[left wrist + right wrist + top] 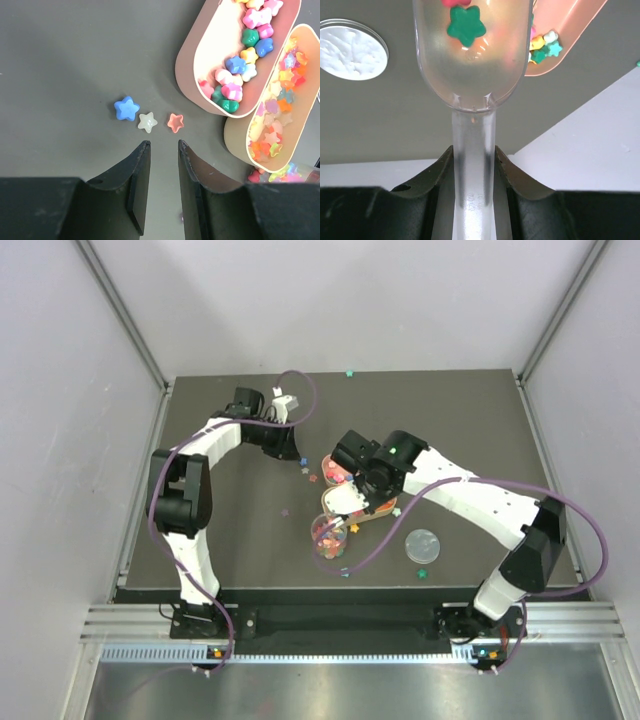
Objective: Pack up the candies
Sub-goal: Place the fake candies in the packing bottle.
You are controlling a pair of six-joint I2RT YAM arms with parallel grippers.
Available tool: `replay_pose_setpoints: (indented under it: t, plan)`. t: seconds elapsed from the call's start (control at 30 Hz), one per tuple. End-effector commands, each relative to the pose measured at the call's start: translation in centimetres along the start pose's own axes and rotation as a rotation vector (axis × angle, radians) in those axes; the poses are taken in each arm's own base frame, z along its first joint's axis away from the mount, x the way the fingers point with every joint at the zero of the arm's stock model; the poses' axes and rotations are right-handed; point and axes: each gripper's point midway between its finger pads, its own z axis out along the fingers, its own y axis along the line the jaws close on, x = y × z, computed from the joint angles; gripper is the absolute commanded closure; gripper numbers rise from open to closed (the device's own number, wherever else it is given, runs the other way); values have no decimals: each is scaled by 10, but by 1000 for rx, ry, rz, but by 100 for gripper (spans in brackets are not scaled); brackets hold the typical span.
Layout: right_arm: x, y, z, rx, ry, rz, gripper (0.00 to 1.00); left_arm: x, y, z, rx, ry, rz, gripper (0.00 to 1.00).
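Note:
My right gripper will empty the scoop into the jar (pixel 330 537), carry it over to the bare tabletop to the right of the candy trays in the top view, lower it and release it.
The candies are tiny bright stars. Three loose ones, blue (pixel 126 108), white (pixel 148 122) and salmon (pixel 175 122), lie on the dark table just ahead of my left gripper (pixel 164 145), which is open and empty. My right gripper (pixel 472 150) is shut on the handle of a clear scoop (pixel 470 65) holding a green star (pixel 465 25) and a red piece. In the top view the scoop (pixel 343 502) hangs just above the clear round jar (pixel 330 537), which holds several candies. Two oval trays (pixel 200 50) (pixel 235 142) hold many more stars.
The jar's lid (pixel 422 543) lies flat to the right of the jar and shows in the right wrist view (pixel 351 49). Stray stars lie on the table near the far edge (pixel 349 372) and the near edge (pixel 421 573) (pixel 345 572). Grey walls enclose the table.

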Motion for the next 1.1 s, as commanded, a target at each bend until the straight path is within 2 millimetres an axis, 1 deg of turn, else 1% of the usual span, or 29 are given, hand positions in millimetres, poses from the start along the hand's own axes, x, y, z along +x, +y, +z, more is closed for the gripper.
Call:
replay_pose_setpoints:
  t: [0.0,0.17,0.47,0.57,0.6,0.63,0.67,0.7,0.73,0.77,0.8,0.83,0.87,0.9,0.93,0.97,1.0,1.03,1.07]
  plan:
    - [7,-2,-18,28,54,-21,100,-25,-9,-13,12,-86,63,66]
    - [4,-5,-23,42,59,-33,100,-27,-6,-11,16,-95,56,66]
    - [6,-6,-27,61,84,-44,100,-28,-3,-10,17,-98,54,66]
    - [18,-1,-21,46,72,21,100,-29,-3,-11,13,-91,58,66]
    - [33,2,-13,22,61,102,100,-30,-3,-13,7,-88,69,66]
    - [43,5,-7,8,49,156,100,-29,-3,-15,-1,-82,74,66]
    - [47,13,4,-21,9,211,100,-27,-2,-16,-8,-76,78,66]
    - [75,18,15,-43,16,334,100,-27,-3,-20,-15,-75,99,66]
    - [87,22,23,-52,10,397,100,-24,-5,-22,-18,-66,101,66]
    - [92,27,37,-62,-24,459,100,-23,-4,-24,-29,-60,110,66]
    - [116,36,47,-80,-15,568,100,-22,-5,-28,-35,-59,126,66]
    - [125,42,57,-96,-18,625,100,-20,-6,-30,-40,-53,128,66]
    - [129,46,71,-109,-46,685,100,-16,-6,-32,-50,-41,126,66]
    - [149,56,80,-125,-37,799,100,-15,-7,-35,-56,-39,132,66]
    - [156,60,92,-151,-43,858,100,-14,-8,-37,-60,-36,133,66]
    - [161,56,100,-136,-69,923,100,-11,-10,-38,-63,-26,130,66]
    - [181,64,106,-140,-48,1048,100,-10,-11,-41,-68,-25,132,66]
    - [182,66,121,-174,-70,1111,100,-9,-12,-43,-71,-22,130,66]
    - [189,59,126,-158,-95,1173,100,-7,-12,-44,-73,-18,126,66]
